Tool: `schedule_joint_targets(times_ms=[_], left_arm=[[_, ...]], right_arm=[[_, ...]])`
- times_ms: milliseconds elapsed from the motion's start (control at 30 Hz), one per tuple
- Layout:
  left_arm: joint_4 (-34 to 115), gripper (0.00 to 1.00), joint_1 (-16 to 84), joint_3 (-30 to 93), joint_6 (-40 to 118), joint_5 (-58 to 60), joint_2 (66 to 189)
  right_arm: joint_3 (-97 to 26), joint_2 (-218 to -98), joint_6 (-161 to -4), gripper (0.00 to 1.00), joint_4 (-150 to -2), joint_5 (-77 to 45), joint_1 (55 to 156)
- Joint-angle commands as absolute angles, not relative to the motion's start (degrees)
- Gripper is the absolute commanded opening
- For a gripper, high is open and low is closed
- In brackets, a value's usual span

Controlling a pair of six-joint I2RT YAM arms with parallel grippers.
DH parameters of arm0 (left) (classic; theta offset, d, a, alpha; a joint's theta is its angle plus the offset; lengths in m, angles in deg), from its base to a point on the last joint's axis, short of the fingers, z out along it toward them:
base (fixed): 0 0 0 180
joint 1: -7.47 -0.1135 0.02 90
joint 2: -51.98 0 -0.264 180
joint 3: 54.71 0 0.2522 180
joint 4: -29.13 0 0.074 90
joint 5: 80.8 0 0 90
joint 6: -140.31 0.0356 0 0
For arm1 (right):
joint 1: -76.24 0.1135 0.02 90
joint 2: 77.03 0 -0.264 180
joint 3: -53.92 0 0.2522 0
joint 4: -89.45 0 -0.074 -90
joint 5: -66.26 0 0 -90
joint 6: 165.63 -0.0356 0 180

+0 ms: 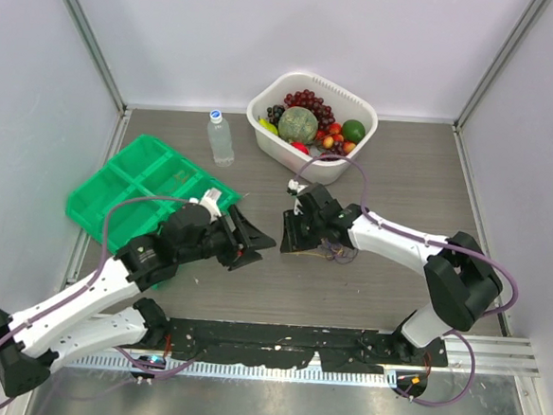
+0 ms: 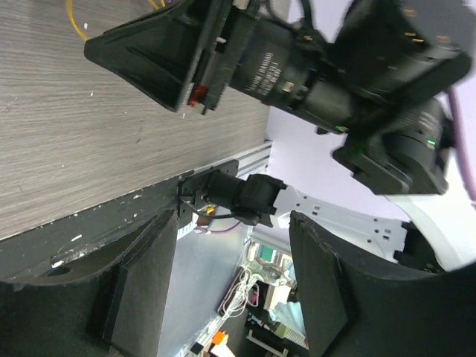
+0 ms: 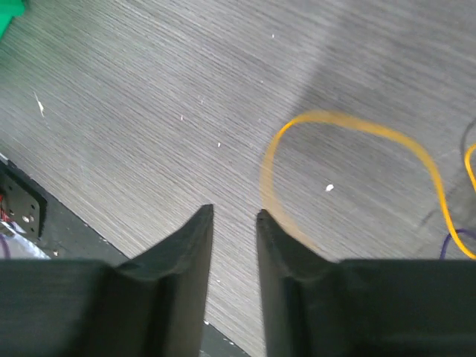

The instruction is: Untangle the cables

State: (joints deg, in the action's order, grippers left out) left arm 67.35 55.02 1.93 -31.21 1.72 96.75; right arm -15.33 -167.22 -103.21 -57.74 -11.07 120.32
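I will open my right gripper wider next, and then I will lower it to the cable heap's yellow loop (image 3: 349, 126).
The cables (image 1: 336, 254) lie as a small bunch on the wood table, partly hidden under my right wrist. In the right wrist view a blurred yellow loop (image 3: 349, 126) lies on the table and runs behind the outer side of the right finger (image 3: 286, 245); a bit of purple wire (image 3: 457, 239) shows at the right edge. My right gripper (image 3: 234, 214) is slightly open with nothing between the jaws, low over the table (image 1: 291, 233). My left gripper (image 2: 232, 219) is partly open and empty, facing the right gripper (image 1: 258, 246). A bit of yellow wire (image 2: 73, 22) shows at its view's top left.
A green compartment tray (image 1: 135, 188) lies at the left. A clear bottle (image 1: 221, 137) stands behind it. A white basket (image 1: 263, 131) of fruit stands at the back. A black strip (image 1: 277, 339) runs along the near edge.
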Motion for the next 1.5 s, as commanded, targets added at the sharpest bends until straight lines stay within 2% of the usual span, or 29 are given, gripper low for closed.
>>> schedule_joint_targets(times_ms=[0, 67, 233, 567, 767, 900, 1100, 1233, 1333, 1467], left_arm=[[58.8, 0.64, 54.93, 3.79, -29.68, -2.39, 102.85], [57.48, 0.64, 54.84, 4.49, -28.97, -3.27, 105.58], [57.47, 0.64, 54.84, 6.07, -28.09, -4.33, 108.84], [58.27, 0.64, 54.75, 3.18, -29.23, -3.1, 105.33], [58.97, 0.66, 54.75, 3.35, -28.36, -3.54, 105.33], [59.32, 0.66, 54.66, 4.23, -27.57, -4.16, 105.85], [62.22, 0.66, 54.49, 6.08, -25.63, -4.6, 105.6], [63.71, 0.66, 54.31, 5.99, -25.54, -4.16, 104.1], [64.25, 0.66, 54.05, 5.99, -25.28, -3.37, 102.26], [63.98, 0.67, 53.35, 6.86, -23.96, -0.91, 98.57]], right_arm=[[-19.34, -165.53, -95.51, 0.44, -53.94, -15.81, 119.49], [-18.73, -166.14, -91.38, 0.49, -53.76, -17.23, 119.14], [-20.57, -168.78, -81.72, 0.5, -52.18, -16.79, 119.14], [-19.43, -171.06, -77.13, 0.51, -53.59, -26.8, 119.05], [-18.82, -173.0, -76.69, 0.49, -53.32, -26.82, 119.14], [-17.33, -172.22, -77.13, 0.45, -55.16, -22.01, 119.22], [-16.27, -173.18, -79.15, 0.37, -56.31, -21.62, 119.4], [-17.32, -173.27, -80.55, 0.22, -54.48, -23.03, 119.92], [-23.79, -168.63, -84.67, 0.01, -50.88, -22.51, 120.1], [-38.28, -161.16, -91.45, 0.01, -41.74, -26.8, 120.19]])
